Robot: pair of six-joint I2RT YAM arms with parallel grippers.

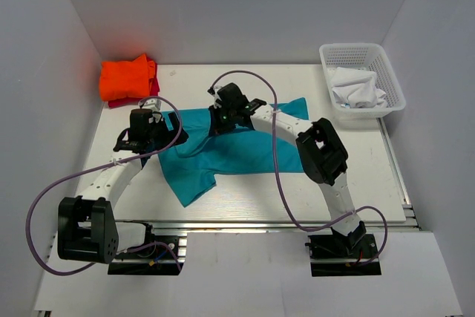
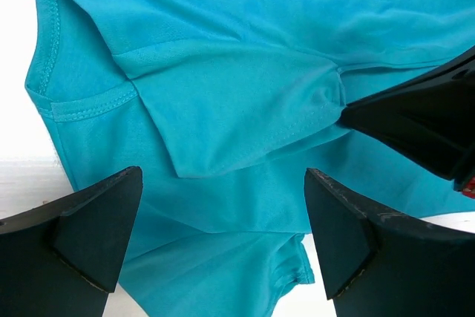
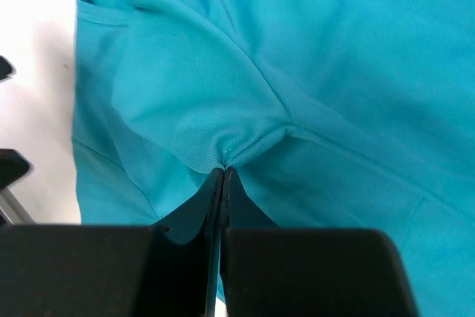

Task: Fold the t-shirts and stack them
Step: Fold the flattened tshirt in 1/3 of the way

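Next, my left gripper moves back and down onto the near tip of the teal flap (image 1: 185, 200), since that flap sticks out past the shirt's near edge.
A teal-blue t-shirt (image 1: 237, 146) lies half spread on the white table. My right gripper (image 1: 221, 118) is shut on a fold of it near its upper middle; in the right wrist view the closed tips (image 3: 223, 172) pinch a pucker of teal cloth (image 3: 223, 109). My left gripper (image 1: 152, 139) is open over the shirt's left edge, fingers (image 2: 96, 228) apart above the cloth (image 2: 223, 109), holding nothing. The right gripper's finger shows in the left wrist view (image 2: 415, 120). A folded orange t-shirt (image 1: 128, 77) lies on a red one (image 1: 154, 83) at the back left.
A white plastic basket (image 1: 389, 79) at the back right holds crumpled white cloth (image 1: 358, 88). Grey walls enclose the table on three sides. The table's front edge (image 1: 297, 222) runs just ahead of the arm bases.
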